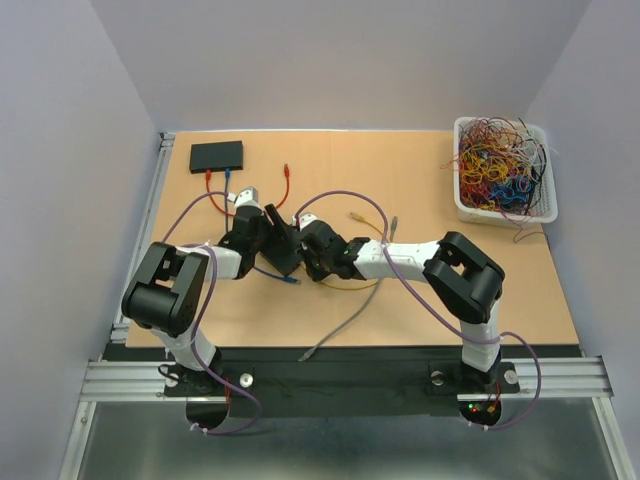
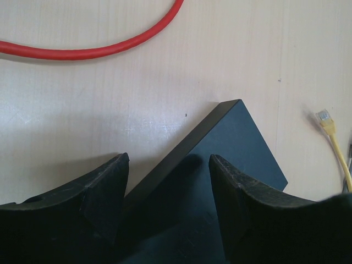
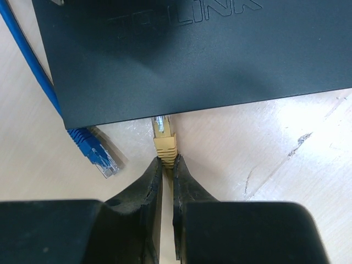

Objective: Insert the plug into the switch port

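My right gripper pushes the yellow plug toward the switch next, since part of the plug's clear tip still shows outside the switch's near edge [image 1: 301, 264] [image 3: 160, 116].
The black switch [image 3: 192, 60] lies on the wooden table between my two grippers; from above it shows as a dark box [image 1: 283, 245]. My right gripper [image 3: 168, 162] is shut on the yellow plug [image 3: 165, 144]. The plug's clear tip sits at the switch's near edge, and I cannot tell how far in it is. My left gripper [image 2: 168, 162] is open, with its fingers [image 2: 104, 187] on either side of one long edge of the switch [image 2: 231, 143]. Whether the fingers touch the switch does not show.
A loose blue plug [image 3: 96, 154] and its cable [image 3: 27, 60] lie just left of the yellow plug. A red cable [image 2: 110, 49] and another yellow plug [image 2: 325, 118] lie beyond the switch. A second black box [image 1: 216, 155] sits back left. A white basket [image 1: 462, 195] of wires stands back right.
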Motion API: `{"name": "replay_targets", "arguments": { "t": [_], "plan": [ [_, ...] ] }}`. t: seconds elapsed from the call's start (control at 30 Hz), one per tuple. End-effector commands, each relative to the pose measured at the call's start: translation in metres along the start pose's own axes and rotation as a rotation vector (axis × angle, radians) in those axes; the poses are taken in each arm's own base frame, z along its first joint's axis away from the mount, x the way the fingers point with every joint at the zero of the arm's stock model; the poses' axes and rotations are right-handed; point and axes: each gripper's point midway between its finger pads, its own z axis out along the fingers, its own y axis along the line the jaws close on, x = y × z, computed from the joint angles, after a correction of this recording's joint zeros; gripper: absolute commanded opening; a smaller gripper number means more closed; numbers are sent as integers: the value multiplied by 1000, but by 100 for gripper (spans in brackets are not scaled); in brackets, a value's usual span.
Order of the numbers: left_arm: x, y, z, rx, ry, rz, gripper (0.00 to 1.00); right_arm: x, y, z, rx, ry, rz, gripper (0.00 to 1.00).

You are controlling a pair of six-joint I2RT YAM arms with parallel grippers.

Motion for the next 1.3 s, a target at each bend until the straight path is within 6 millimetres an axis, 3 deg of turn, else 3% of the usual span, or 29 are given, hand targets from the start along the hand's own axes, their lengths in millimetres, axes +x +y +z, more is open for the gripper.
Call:
{"name": "replay_targets", "arguments": {
  "t": [0.0, 0.1, 0.23, 0.27, 0.33, 0.43, 0.53, 0.57, 0.6, 0.67, 0.8, 0.9, 1.03, 1.27],
  "plan": [
    [40, -2, -15, 23, 132, 7, 71, -33, 5, 4, 6, -104, -3, 0],
    [45, -5, -16, 42, 152, 22, 71, -44, 7, 6, 12, -128, -13, 0],
    [67, -12, -23, 75, 198, 47, 72, -81, 16, 7, -4, -207, -37, 0],
    [74, -19, -24, 94, 212, 60, 72, -105, 25, 4, -36, -285, -52, 0],
    [85, -22, -23, 101, 239, 74, 72, -126, 36, 0, -83, -359, -77, 1],
    [103, -28, -24, 122, 283, 91, 72, -173, 59, -29, -196, -569, -102, 0],
    [115, -32, -26, 144, 314, 100, 72, -171, 70, -45, -277, -636, -152, 1],
    [117, -36, -26, 166, 323, 108, 72, -184, 84, -69, -358, -713, -193, 1],
    [122, -36, -27, 174, 339, 117, 72, -175, 88, -72, -391, -715, -221, 0],
    [125, -37, -26, 188, 349, 125, 72, -186, 103, -102, -470, -797, -283, 0],
    [133, -42, -26, 227, 379, 131, 72, -193, 120, -132, -581, -865, -338, 0],
    [135, -50, -27, 253, 390, 132, 72, -192, 123, -130, -585, -874, -340, 1],
    [133, -49, -34, 245, 387, 133, 72, -187, 102, -105, -463, -856, -316, 0],
    [125, -42, -39, 192, 360, 137, 72, -145, 62, -75, -292, -757, -242, 2]
  ]
}}
